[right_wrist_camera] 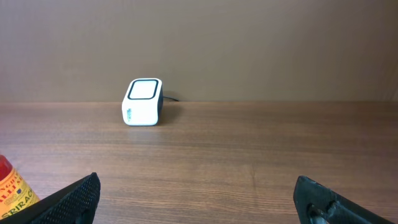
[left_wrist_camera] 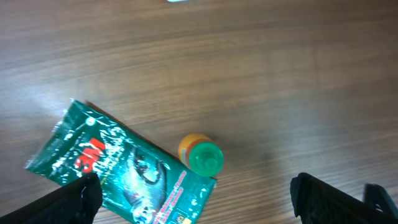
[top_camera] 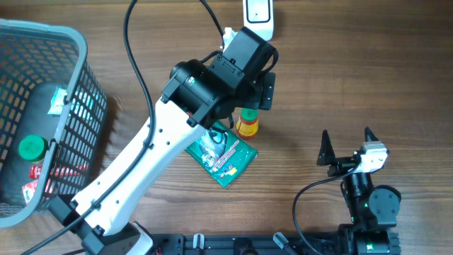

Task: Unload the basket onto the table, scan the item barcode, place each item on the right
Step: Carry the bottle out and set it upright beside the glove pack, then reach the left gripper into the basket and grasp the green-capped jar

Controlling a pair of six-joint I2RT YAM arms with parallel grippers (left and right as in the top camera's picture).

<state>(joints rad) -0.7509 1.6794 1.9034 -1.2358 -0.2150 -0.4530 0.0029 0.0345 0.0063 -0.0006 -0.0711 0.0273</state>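
My left gripper goes to the left in the overhead view next, then down into the basket over the bottle's green cap (top_camera: pixel 32 148), which faces up uncovered.
A small orange bottle (top_camera: pixel 247 122) with a green cap (left_wrist_camera: pixel 200 155) stands upright on the wooden table. It touches the corner of a flat green packet (top_camera: pixel 221 157) that lies beside it (left_wrist_camera: pixel 118 168). My left gripper (left_wrist_camera: pixel 199 208) hangs open above both, with nothing between its fingers. The white barcode scanner (top_camera: pixel 257 14) sits at the table's far edge, and the right wrist view shows it ahead (right_wrist_camera: pixel 142 102). My right gripper (top_camera: pixel 347 138) rests open and empty near the front right (right_wrist_camera: pixel 199 202).
A grey plastic basket (top_camera: pixel 71 42) stands at the left edge, holding a pale beige jar with a green cap (top_camera: pixel 32 147) and other packets. The left arm (top_camera: pixel 141 163) crosses the table's middle diagonally. The orange bottle's label (right_wrist_camera: pixel 12 190) shows at the right wrist view's lower left.
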